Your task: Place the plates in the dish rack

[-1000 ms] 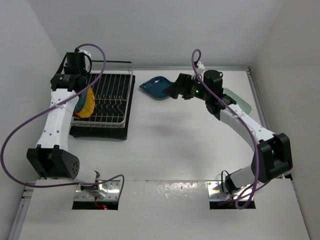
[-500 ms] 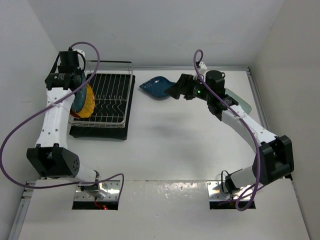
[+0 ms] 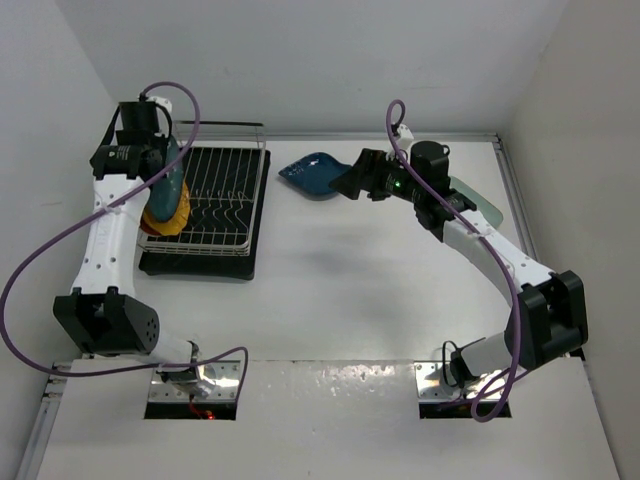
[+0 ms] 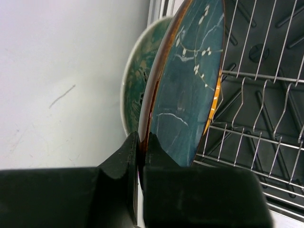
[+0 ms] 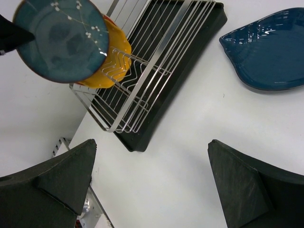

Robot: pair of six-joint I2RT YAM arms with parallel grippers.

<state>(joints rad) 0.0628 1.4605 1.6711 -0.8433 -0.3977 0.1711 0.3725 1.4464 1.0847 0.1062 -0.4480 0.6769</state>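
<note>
My left gripper needs to lower and shift toward the bare rack wires (image 3: pixel 206 204) beside the yellow plate, because that plate fills the slot beneath the teal one.
My left gripper (image 4: pixel 141 142) is shut on the rim of the teal plate (image 4: pixel 190 85) and holds it on edge over the left end of the dish rack (image 3: pixel 220 195). In the top view the left gripper (image 3: pixel 157 165) and the teal plate (image 3: pixel 173 180) are just above the yellow plate (image 3: pixel 165 217), which stands in the rack. A pale plate with a green pattern (image 4: pixel 134 80) stands behind the teal one. My right gripper (image 5: pixel 152 175) is open and empty, above the table beside the dark blue leaf-shaped plate (image 3: pixel 310 172). The pale mint plate (image 3: pixel 478 200) lies partly hidden behind the right arm.
The rack sits on a black drip tray (image 3: pixel 200 262) at the back left, close to the left wall. Bare rack wires (image 4: pixel 256 118) lie right of the held plate. The right wrist view shows the rack (image 5: pixel 156 61) and the leaf plate (image 5: pixel 270 52).
My left gripper has shifted a little left and back, and the teal plate now stands more upright over the yellow plate. The right arm has barely moved.
</note>
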